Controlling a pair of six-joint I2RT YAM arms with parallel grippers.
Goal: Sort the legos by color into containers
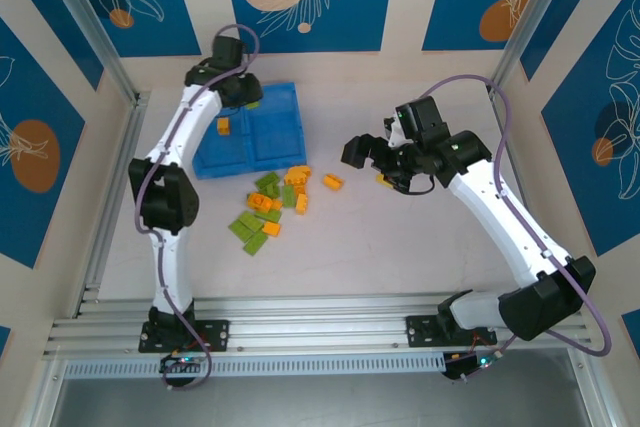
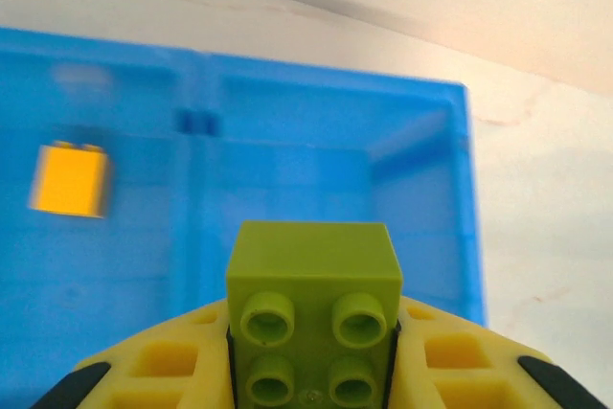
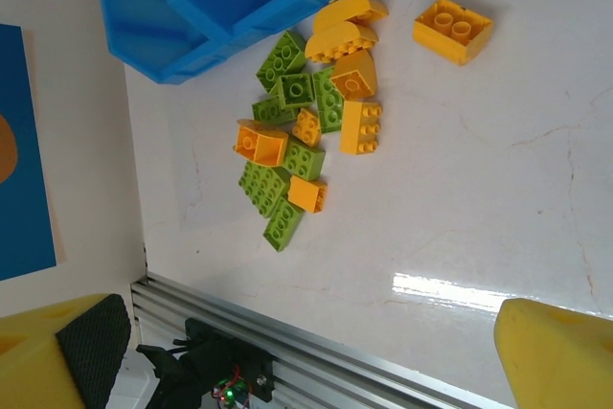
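My left gripper should go farther over the empty compartment of the tray, then move down and let go of the lime green lego [image 2: 313, 275].
The containers are two compartments of a blue tray [image 1: 275, 142] at the back left of the table. One orange lego [image 1: 223, 126] lies in its left compartment. My left gripper [image 1: 245, 97] hangs over the tray's far edge. In the left wrist view that gripper [image 2: 313, 356] is shut on a lime green lego [image 2: 313, 275], above the right compartment [image 2: 316, 170], with the orange lego [image 2: 69, 179] in the other. Several green and orange legos [image 1: 268, 209] lie piled in front of the tray. My right gripper [image 1: 383, 162] hovers open and empty to their right, near a lone orange lego [image 1: 333, 182].
Aluminium rails [image 1: 320, 332] run along the near edge, and frame posts [image 1: 95, 42] stand at the back corners. The right wrist view has the pile [image 3: 306, 136], the lone orange brick [image 3: 453, 30] and the tray's corner [image 3: 144, 16], with bare white table [image 3: 460, 198] beside them.
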